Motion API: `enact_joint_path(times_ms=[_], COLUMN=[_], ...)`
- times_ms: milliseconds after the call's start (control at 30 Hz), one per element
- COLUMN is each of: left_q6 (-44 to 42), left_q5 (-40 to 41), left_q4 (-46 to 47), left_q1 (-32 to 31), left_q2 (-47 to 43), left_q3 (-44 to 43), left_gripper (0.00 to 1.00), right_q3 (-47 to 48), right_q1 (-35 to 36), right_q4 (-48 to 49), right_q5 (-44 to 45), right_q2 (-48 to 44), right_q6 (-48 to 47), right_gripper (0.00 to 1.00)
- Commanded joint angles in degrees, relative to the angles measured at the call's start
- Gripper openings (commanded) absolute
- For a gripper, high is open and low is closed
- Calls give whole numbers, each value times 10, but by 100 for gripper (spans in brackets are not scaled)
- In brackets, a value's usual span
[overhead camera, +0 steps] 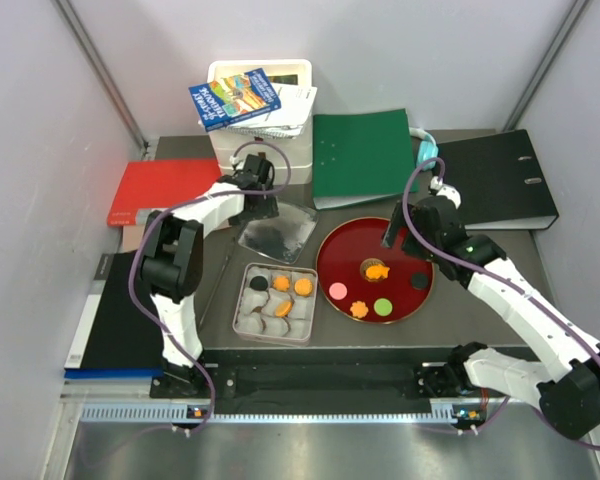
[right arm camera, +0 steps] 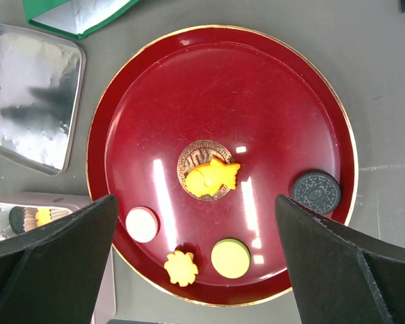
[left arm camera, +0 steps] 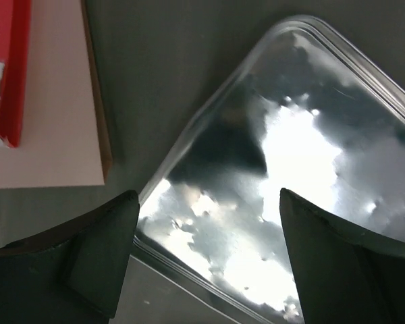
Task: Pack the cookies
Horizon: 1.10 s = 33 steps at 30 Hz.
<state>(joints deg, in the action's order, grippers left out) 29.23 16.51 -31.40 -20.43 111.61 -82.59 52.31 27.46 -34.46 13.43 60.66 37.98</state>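
The robot will shift its left gripper toward the red folder, lower it astride the lid's edge by the red folder point(left arm camera: 175, 152) and close it, because bare tabletop is next to this edge of the lid.
A red plate point(overhead camera: 370, 240) holds an orange fish cookie point(overhead camera: 376, 268), a pink one point(overhead camera: 338, 291), an orange flower point(overhead camera: 359, 309), a green one point(overhead camera: 383, 307) and a black one point(overhead camera: 418, 283). The tin point(overhead camera: 237, 318), lined with white paper cups, holds a black cookie point(overhead camera: 258, 284) and several orange ones point(overhead camera: 303, 286). Its lid point(overhead camera: 276, 234) lies behind it. My left gripper point(overhead camera: 261, 208) hovers open over the lid point(left arm camera: 290, 155). My right gripper point(right arm camera: 196, 202) is open and empty above the plate point(right arm camera: 223, 94), over the fish cookie point(right arm camera: 211, 177).
A white box point(overhead camera: 260, 110) with booklets stands at the back. A green folder point(overhead camera: 365, 158) and a black binder point(overhead camera: 500, 180) lie at the back right. A red folder point(overhead camera: 165, 190) and another black binder point(overhead camera: 120, 310) lie on the left.
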Motion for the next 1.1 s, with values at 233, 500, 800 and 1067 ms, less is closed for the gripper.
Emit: enact_joint_path(times_ms=[233,500,800,1067], left_q6=[-60,-56,-41,-35], left_q5=[-43,-97,-101,-98], left_q4=[85,114,149,136], left_q1=[69,72,71,70], left_q2=[62,47,-1,-45], left_q3=[1,57,140,127], left_gripper=[82,58,13,0], right_q3=[19,22,32,38], right_q1=[-6,-6,-6,-6], right_q4=[20,21,17,15], right_q5=[5,6,3,1], right_q2=[0,7,11,7], right_q6=[-15,-18,-18,-17], right_gripper=[99,99,99,99])
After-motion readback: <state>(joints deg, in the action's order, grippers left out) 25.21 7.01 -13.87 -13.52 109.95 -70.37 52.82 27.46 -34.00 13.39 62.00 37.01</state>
